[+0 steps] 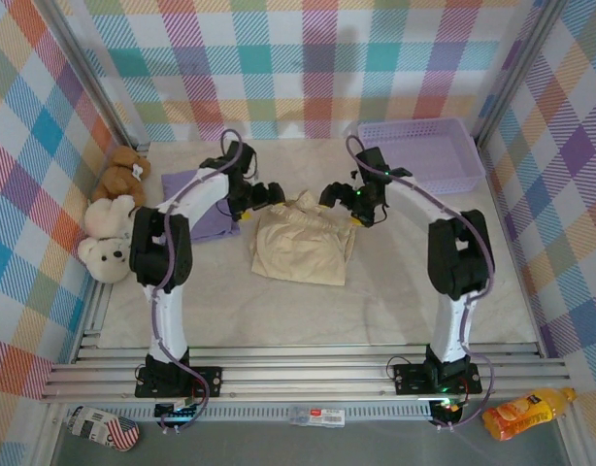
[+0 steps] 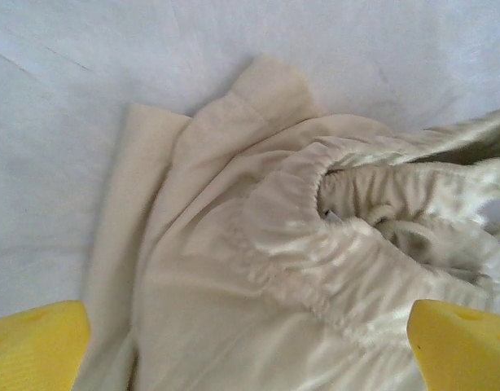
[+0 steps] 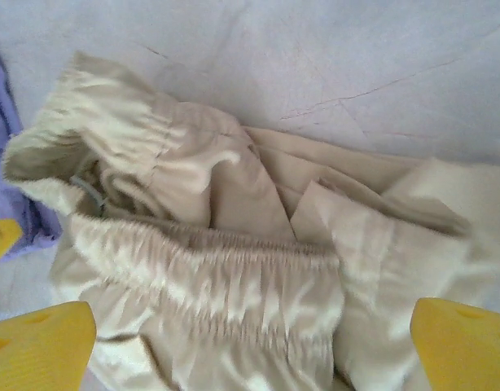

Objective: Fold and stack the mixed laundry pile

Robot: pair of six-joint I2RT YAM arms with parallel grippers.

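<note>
My left gripper moves down and slightly back onto the garment's layered side edge [image 1: 258, 237] by the lavender-purple shirt next to close there. Its fingers are astride the garment's folds.
The cream-beige garment [image 1: 303, 243] lies roughly folded in the middle of the table, its gathered elastic waistband [image 2: 331, 244] bunched at the far edge. The lavender-purple shirt [image 1: 196, 209] lies flat to its left, partly under the left arm, and a strip of this shirt [image 3: 4, 138] reaches into the right wrist view. My left gripper [image 1: 270, 193] hovers over the garment's far-left corner, and the left gripper [image 2: 250, 350] is open, its yellow fingertips [image 2: 34, 346] far apart with cloth below. My right gripper [image 1: 335, 195] is at the far-right corner; the right gripper [image 3: 250, 346] is also open above the waistband [image 3: 209, 269].
A lavender mesh basket [image 1: 419, 155] stands at the back right. Brown and cream teddy bears [image 1: 109, 218] sit along the left wall. Plaid walls enclose the table on three sides. Bare table surface [image 1: 395, 291] extends in front of and to the right of the garment.
</note>
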